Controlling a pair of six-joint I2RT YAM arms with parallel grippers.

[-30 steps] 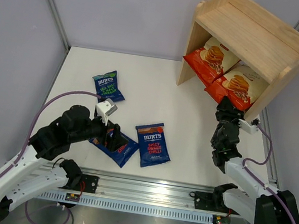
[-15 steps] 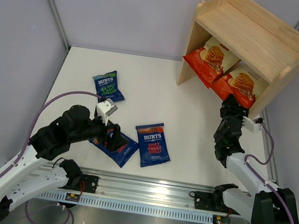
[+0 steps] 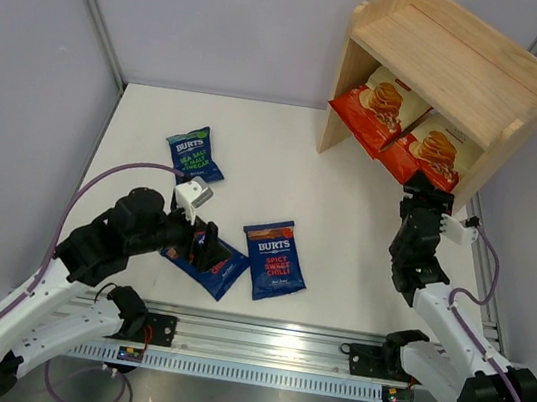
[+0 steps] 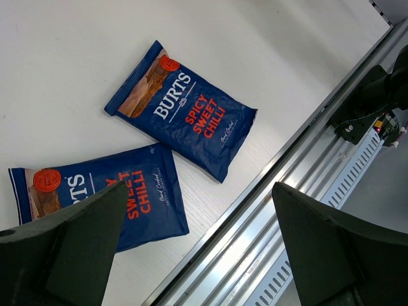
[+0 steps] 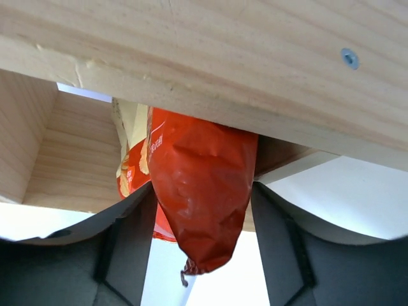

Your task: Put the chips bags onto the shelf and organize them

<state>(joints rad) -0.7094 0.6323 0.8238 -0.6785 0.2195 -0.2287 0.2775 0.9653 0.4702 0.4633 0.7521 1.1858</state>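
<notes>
Next, my left gripper needs to shift left in the top view and descend, because the nearer red-lettered bag's long edge clear of its neighbour (image 3: 176, 265) lies below it there.
The wooden shelf (image 3: 452, 57) stands at the back right. Two cream-and-red Cassava chips bags (image 3: 379, 104) (image 3: 432, 155) lean in its lower tier. My right gripper (image 3: 422, 189) is at the right-hand bag's bottom edge. In the right wrist view its open fingers stand either side of that red bag (image 5: 201, 191), with gaps beside its lower corner. Three blue Burts bags lie on the table: a green-lettered one (image 3: 192, 154) and two red-lettered ones (image 3: 274, 260) (image 3: 223, 270). My left gripper (image 3: 203, 247) hovers wide open over the nearer red-lettered bag (image 4: 95, 197), empty.
The metal rail (image 3: 267, 347) carrying both arm bases runs along the table's near edge. Grey walls close in the left and back sides. The shelf's upper board (image 5: 223, 64) hangs just above my right gripper.
My right gripper pushed the right-hand Cassava bag further into the lower tier and its fingers spread apart around it. The left arm stayed still.
</notes>
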